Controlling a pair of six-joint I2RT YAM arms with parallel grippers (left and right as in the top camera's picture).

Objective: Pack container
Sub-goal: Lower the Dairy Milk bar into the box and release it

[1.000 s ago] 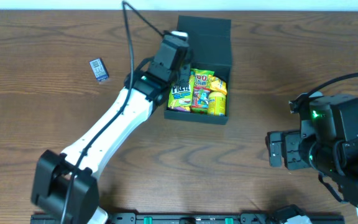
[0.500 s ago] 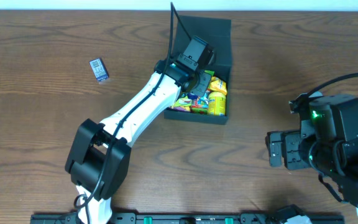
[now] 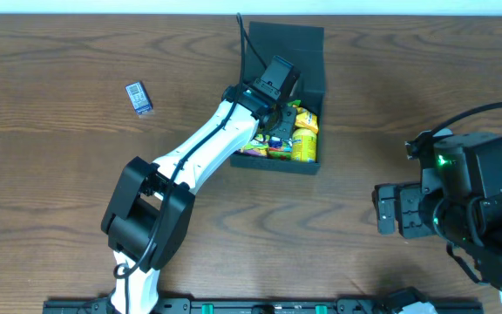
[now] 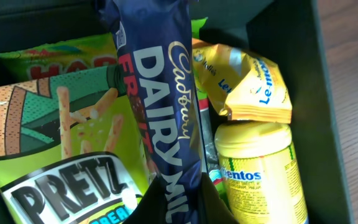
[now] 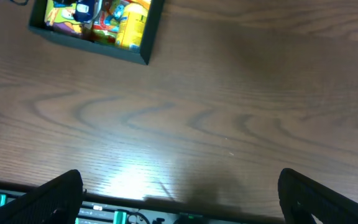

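Note:
The slot beside the yellow Mentos tub lies below, so my left gripper will next lower the bar [image 4: 160,99] between the tub and the Pretz packet and release it.
The container [image 3: 308,65] is a dark charcoal box with its flap lid open at the table's back middle; it also shows in the right wrist view [image 5: 143,48] and the left wrist view [image 4: 300,74]. My left gripper [image 3: 277,118] reaches into it, shut on a dark blue Cadbury Dairy Milk bar [image 4: 160,99] held over a green Pretz packet [image 4: 61,162], a yellow Mentos tub [image 4: 260,168] and a yellow sachet [image 4: 247,81]. In the left wrist view the left gripper's jaws [image 4: 179,202] clamp the bar's lower end. My right gripper [image 5: 179,199] is open above bare wood at the right.
A small blue-grey packet [image 3: 139,97] lies on the wooden table [image 3: 59,192] at the back left. The table's front edge with a black rail [image 3: 251,305] runs below the arms.
My left gripper has moved right over the box, carrying the blue bar down toward the snacks. The right arm has not moved.

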